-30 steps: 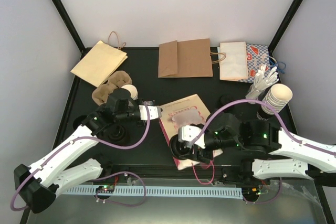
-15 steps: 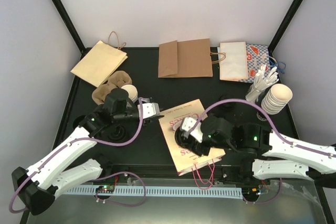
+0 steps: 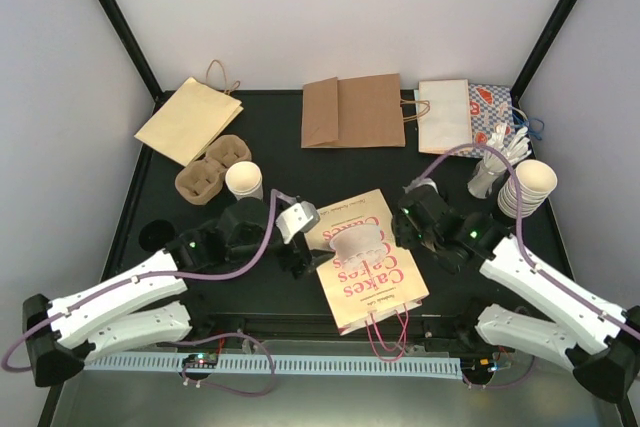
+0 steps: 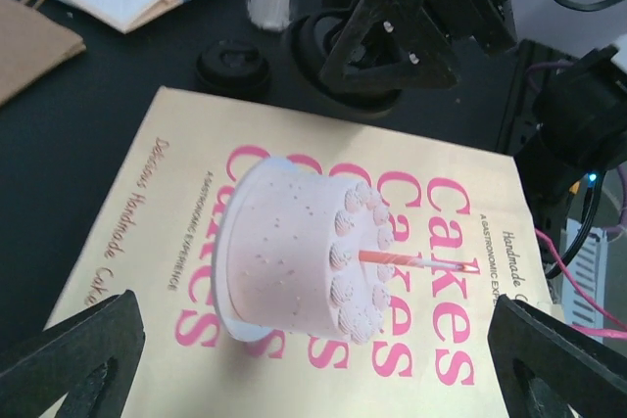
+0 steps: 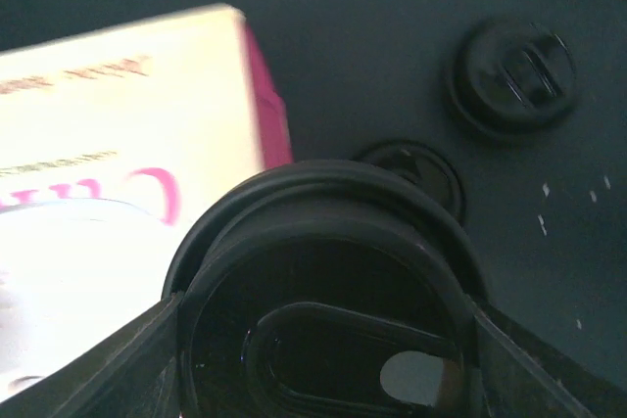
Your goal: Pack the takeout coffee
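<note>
My right gripper has bare mat (image 5: pixel 529 286) below it, to its right in the top view. Next I will move it away from the bag and down to release the lid.
The takeout coffee (image 3: pixel 244 179), a small white paper cup, stands upright beside the cardboard cup carrier (image 3: pixel 208 169). The cream "Cakes" paper bag (image 3: pixel 368 269) (image 4: pixel 294 242) lies flat mid-table, handles toward the near edge. My left gripper (image 3: pixel 304 239) (image 4: pixel 313 340) hovers at the bag's left edge, jaws wide open over the cake print and holding nothing. At the bag's upper right corner, my right gripper (image 3: pixel 408 222) (image 5: pixel 328 330) is shut on a black round lid (image 5: pixel 323 291); the left wrist view shows that lid (image 4: pixel 358 56) too.
Brown bags (image 3: pixel 352 112) (image 3: pixel 190 119) and a white bag (image 3: pixel 445 115) lie along the back. A stack of cream cups (image 3: pixel 528 187) and stirrers (image 3: pixel 495 157) stand at the right. Loose black lids (image 5: pixel 514 75) (image 4: pixel 232 68) lie on the mat.
The left gripper opened, let go of the bag's edge and moved toward the near right. The bag now lies flat. The right arm drew back to the upper right with the lid.
</note>
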You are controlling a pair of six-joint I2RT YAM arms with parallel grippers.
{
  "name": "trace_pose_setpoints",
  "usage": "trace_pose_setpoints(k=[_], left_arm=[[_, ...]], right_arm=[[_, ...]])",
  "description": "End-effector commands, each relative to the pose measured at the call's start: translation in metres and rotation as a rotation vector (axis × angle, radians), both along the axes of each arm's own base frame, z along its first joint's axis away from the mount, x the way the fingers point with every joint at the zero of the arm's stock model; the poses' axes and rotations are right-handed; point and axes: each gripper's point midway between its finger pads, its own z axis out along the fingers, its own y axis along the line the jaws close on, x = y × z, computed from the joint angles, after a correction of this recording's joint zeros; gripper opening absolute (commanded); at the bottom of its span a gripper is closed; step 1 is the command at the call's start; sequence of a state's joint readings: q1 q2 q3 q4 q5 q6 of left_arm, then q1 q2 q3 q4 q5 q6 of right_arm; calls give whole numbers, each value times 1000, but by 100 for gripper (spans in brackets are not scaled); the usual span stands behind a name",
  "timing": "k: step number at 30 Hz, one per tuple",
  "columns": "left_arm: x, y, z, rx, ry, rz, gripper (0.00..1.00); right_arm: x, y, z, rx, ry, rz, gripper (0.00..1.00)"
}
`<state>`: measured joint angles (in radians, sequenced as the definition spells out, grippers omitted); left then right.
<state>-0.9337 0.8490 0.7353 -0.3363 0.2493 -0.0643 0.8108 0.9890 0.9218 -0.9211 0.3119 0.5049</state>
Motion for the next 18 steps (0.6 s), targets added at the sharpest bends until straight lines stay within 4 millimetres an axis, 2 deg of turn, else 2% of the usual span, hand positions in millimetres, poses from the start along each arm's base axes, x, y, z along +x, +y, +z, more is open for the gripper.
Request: trace_pose_setpoints(k=[1, 6, 9, 11, 13, 16, 17, 18], left_arm=[[8, -1, 10, 3, 40, 147, 99], [7, -1, 13, -23, 54, 151, 99], [8, 2, 12, -14, 53, 168, 99], [11, 6, 14, -15, 55, 196, 99], [11, 10, 15, -23, 53, 212, 99], [11, 14, 16, -35, 51, 226, 99], [11, 15, 17, -36, 50, 229, 99], [11, 16, 16, -33, 50, 230, 99]], right_arm=[[-3, -41, -20, 138, -15, -337, 45], [-4, -73, -55, 139, 13, -517, 46], [-5, -80, -68, 135, 26, -567, 46], [-4, -77, -74, 155, 24, -565, 48], [-2, -77, -78, 153, 16, -563, 58], [4, -81, -73, 132, -32, -552, 91], [6, -83, -68, 122, -54, -550, 99], [9, -84, -63, 113, -74, -545, 100]])
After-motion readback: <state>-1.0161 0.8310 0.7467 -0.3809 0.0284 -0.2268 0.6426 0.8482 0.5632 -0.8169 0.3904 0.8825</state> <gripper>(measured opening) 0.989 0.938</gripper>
